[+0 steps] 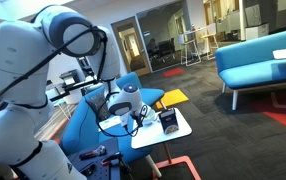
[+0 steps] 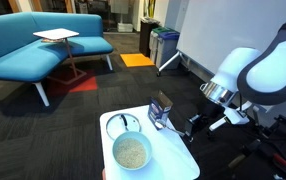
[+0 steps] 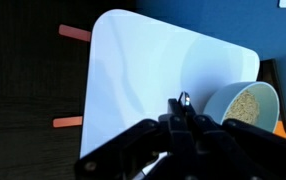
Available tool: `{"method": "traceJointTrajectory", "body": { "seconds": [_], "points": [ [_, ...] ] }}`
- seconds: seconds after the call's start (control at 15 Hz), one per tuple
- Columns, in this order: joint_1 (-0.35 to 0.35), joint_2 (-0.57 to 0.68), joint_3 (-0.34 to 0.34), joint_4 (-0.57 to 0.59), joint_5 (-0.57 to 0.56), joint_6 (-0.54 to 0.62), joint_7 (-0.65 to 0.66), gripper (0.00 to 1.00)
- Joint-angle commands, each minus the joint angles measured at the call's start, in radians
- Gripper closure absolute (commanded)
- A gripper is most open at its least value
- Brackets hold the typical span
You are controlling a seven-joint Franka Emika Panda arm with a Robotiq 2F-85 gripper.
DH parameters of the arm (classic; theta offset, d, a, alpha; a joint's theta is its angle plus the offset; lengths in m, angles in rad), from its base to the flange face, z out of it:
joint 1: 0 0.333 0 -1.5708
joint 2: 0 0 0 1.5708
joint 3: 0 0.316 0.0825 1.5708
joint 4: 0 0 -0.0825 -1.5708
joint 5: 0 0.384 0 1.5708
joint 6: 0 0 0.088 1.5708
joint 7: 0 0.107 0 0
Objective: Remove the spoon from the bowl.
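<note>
My gripper moves down to the bare tabletop beside the bowl next and releases the spoon there, since it's already clear of the bowl's rim.
The pale bowl [image 2: 144,141] stands on the white table [image 2: 178,158] and holds a heap of beige grains; it also shows at the right of the wrist view [image 3: 245,100]. My gripper [image 3: 184,112] is shut, and the shiny metal spoon [image 3: 184,99] sticks out between the fingertips. The spoon is outside the bowl, just beside its rim and over the bare table. In an exterior view the gripper [image 2: 188,134] sits right of the bowl with the spoon [image 2: 158,122] glinting at its tip. Most of the spoon sticks out past the fingers.
A dark boxy container with a white label [image 2: 163,104] stands at the table's back edge, close to the gripper; it also shows in an exterior view [image 1: 169,120]. Blue sofas [image 2: 33,45] and a small side table [image 2: 58,36] stand further off. Orange table legs [image 3: 73,33] show below.
</note>
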Motion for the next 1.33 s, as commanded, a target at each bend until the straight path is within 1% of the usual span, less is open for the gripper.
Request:
{"method": "traceJointTrajectory", "body": {
  "seconds": [0.0, 0.13, 0.27, 0.47, 0.73, 0.8, 0.87, 0.93, 1.0, 1.27],
  "points": [
    [-0.021, 0.12, -0.054, 0.068, -0.083, -0.015, 0.019, 0.99],
    [-0.012, 0.17, -0.077, 0.106, -0.119, -0.02, 0.017, 0.99],
    [-0.014, 0.221, -0.075, 0.144, -0.152, -0.028, 0.011, 0.99],
    [0.003, 0.264, -0.081, 0.183, -0.172, -0.04, 0.016, 0.99],
    [0.077, 0.259, -0.125, 0.208, -0.15, -0.066, 0.044, 0.99],
    [0.095, 0.258, -0.135, 0.215, -0.149, -0.071, 0.047, 0.7],
    [0.112, 0.255, -0.141, 0.22, -0.147, -0.074, 0.055, 0.68],
    [0.128, 0.251, -0.147, 0.222, -0.146, -0.075, 0.059, 0.62],
    [0.146, 0.242, -0.153, 0.222, -0.144, -0.07, 0.063, 0.53],
    [0.227, 0.16, -0.177, 0.178, -0.131, -0.022, 0.097, 0.25]
  ]
}}
